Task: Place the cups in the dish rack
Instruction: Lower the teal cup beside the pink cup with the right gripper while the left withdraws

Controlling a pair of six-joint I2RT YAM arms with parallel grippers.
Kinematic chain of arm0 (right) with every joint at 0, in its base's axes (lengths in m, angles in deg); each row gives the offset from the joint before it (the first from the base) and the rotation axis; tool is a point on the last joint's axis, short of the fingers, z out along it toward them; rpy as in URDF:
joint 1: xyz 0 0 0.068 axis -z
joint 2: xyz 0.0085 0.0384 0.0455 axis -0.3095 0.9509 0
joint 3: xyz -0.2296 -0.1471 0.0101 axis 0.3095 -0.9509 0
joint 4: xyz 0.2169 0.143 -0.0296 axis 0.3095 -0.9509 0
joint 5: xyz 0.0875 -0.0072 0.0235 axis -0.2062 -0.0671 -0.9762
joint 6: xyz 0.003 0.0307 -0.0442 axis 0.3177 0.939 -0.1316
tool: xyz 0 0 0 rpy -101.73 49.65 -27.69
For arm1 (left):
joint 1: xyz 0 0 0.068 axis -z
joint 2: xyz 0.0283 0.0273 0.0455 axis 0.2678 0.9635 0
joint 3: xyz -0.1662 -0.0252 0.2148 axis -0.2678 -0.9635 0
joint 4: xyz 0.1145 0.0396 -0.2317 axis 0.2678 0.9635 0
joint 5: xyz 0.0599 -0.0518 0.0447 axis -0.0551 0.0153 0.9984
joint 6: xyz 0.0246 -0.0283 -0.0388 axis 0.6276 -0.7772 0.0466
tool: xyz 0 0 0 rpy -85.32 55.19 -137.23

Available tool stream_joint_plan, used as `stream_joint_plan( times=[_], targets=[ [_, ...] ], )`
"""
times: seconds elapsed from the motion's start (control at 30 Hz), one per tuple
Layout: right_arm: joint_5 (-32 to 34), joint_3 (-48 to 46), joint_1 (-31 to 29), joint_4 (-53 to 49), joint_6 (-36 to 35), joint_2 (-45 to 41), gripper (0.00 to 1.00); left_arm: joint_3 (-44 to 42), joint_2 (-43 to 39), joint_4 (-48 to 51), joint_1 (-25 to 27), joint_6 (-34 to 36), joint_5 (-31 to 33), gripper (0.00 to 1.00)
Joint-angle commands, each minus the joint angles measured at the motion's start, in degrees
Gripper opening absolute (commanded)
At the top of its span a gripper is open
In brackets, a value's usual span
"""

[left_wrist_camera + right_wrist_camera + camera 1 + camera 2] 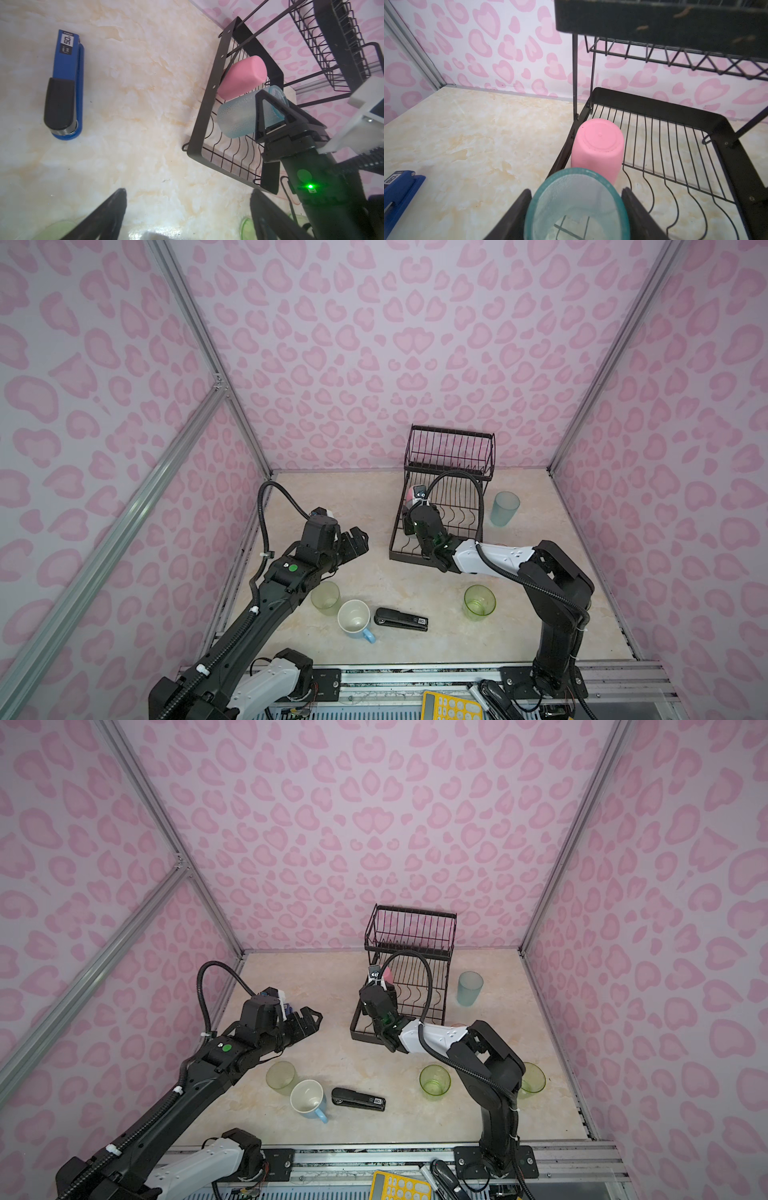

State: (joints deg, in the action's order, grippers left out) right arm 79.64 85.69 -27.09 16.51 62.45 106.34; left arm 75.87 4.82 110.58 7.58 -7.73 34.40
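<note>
The tray wires are empty by the pink cup (598, 149), so I should lower my right gripper toward the tray's rim there and release the frosted blue cup on the wires.
The black wire dish rack (451, 432) (411, 912) stands at the back. A pink cup (598, 149) (242, 76) lies in its lower tray by the left rim. Beside it, my right gripper (576, 193) is shut on a frosted blue cup (577, 203) (236, 118), held low over the tray. My left gripper (357, 541) (187, 193) hangs open and empty above the table, left of the rack. On the table stand a blue-grey tumbler (504, 509), a pale green cup (325, 597), a light-blue mug (354, 616) and a clear green cup (479, 602).
A black stapler (401, 619) lies next to the mug. A blue stapler (64, 83) lies on the table under my left wrist. Another green cup (532, 1079) stands behind the right arm. Pink patterned walls enclose the table on three sides.
</note>
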Motion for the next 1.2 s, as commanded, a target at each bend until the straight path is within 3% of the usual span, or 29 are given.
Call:
stream_joint_plan(
  times=[0.0,0.8,1.17],
  targets=[
    [1.75,0.76,-0.16,2.72,-0.03,1.73,0.48,-0.32,0.63,0.96,-0.76,1.35,-0.41,0.95],
    [3.95,1.92,-0.23,5.82,1.26,7.62,0.56,-3.15,-0.14,-0.9,-1.93,0.62,-1.25,0.94],
    [3.17,1.01,-0.2,2.82,1.97,4.19,0.86,-1.96,-0.13,1.09,-1.98,1.73,-0.3,0.95]
  ],
)
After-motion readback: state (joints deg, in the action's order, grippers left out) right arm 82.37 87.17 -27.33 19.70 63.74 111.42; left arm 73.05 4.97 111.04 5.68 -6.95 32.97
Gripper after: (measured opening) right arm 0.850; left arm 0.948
